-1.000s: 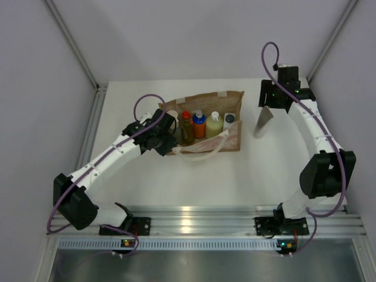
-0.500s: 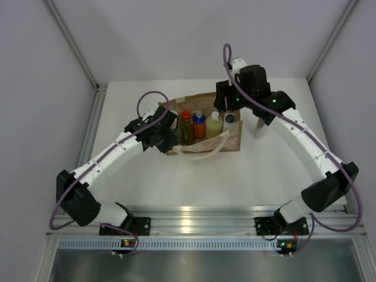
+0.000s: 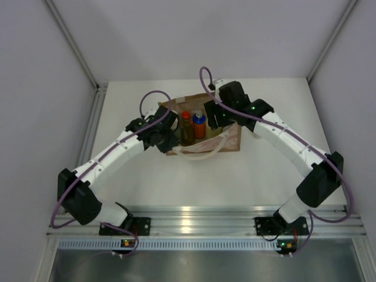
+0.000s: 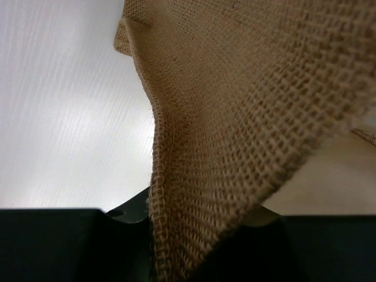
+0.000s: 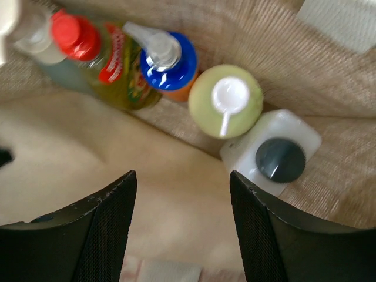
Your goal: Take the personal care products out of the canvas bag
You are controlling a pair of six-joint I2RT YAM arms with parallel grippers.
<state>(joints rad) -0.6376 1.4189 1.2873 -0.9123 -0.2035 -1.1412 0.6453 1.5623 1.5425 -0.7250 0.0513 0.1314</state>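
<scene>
Next, the right gripper brings its open fingers down into the bag with a turn to straddle the pale-yellow bottle's white cap (image 5: 230,96), which points up below it.
The canvas bag (image 3: 233,140) stands at the table's middle. My left gripper (image 3: 167,134) is shut on its left edge; the woven fabric (image 4: 247,106) runs down between the jaws (image 4: 194,220). My right gripper (image 3: 215,115) hovers open over the bag's right half. In the right wrist view its open jaws (image 5: 182,179) are empty above the bag's inside (image 5: 282,53). Below stand the amber red-capped bottle (image 5: 97,50), orange-blue bottle (image 5: 170,61), pale-yellow bottle (image 5: 226,100), white square dark-capped bottle (image 5: 276,155) and a pale cap (image 5: 32,35). The top view shows the amber (image 3: 187,126) and orange-blue (image 3: 199,124) bottles. The sachet is out of view.
White rope handles (image 3: 200,154) droop over the bag's front. Grey walls close the table on the left, back and right. The aluminium rail (image 3: 194,220) with both arm bases runs along the near edge.
My right arm has swung left from beside the bag's right end to over its opening, now hiding the bottles on that side in the top view. My left gripper has kept its hold.
</scene>
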